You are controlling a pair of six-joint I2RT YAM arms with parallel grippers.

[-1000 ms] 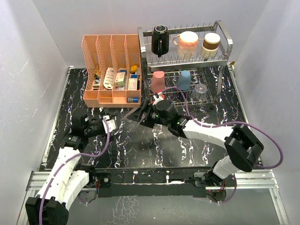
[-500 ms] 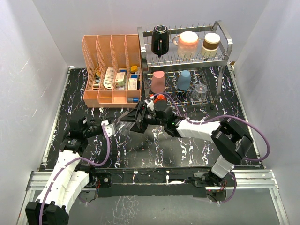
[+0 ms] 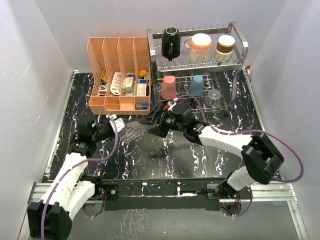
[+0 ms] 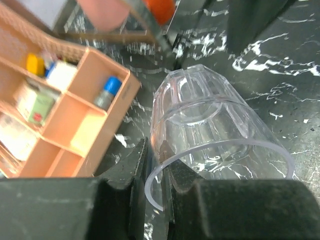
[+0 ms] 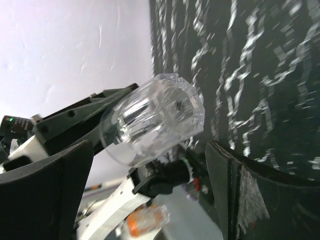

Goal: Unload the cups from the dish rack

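My left gripper should tilt fingers-down, lowering the sideways clear glass upright to release it, since the bare tabletop [image 3: 136, 120] [image 4: 140, 125] beside the organizer is below.
A clear glass [image 3: 131, 131] lies on its side just above the dark marbled table, its rim pinched by my left gripper [image 3: 119, 129]. In the left wrist view one finger sits inside the clear glass [image 4: 215, 125] and one outside, with the left gripper [image 4: 156, 167] shut on the wall. My right gripper [image 3: 154, 124] stands open just right of the glass, not touching it; its wrist view shows the glass [image 5: 155, 117] beyond the spread fingers [image 5: 47, 192]. The dish rack [image 3: 239, 59] holds a black mug [image 3: 170, 42], peach mug [image 3: 201, 45], brown-and-cream cup [image 3: 225, 47], pink tumbler [image 3: 168, 86], blue tumbler [image 3: 196, 85] and another clear glass [image 3: 214, 97].
A peach-orange organizer [image 3: 120, 102] with small boxes and bottles stands left of the rack, close behind the left gripper; its corner [image 4: 80, 115] shows in the left wrist view. A small orange-red cup [image 3: 171, 103] peeks out behind the right arm. White walls enclose the table.
The glass passed from the right gripper to the left: the left gripper closed on its rim, and the right gripper opened and drew back to the right.
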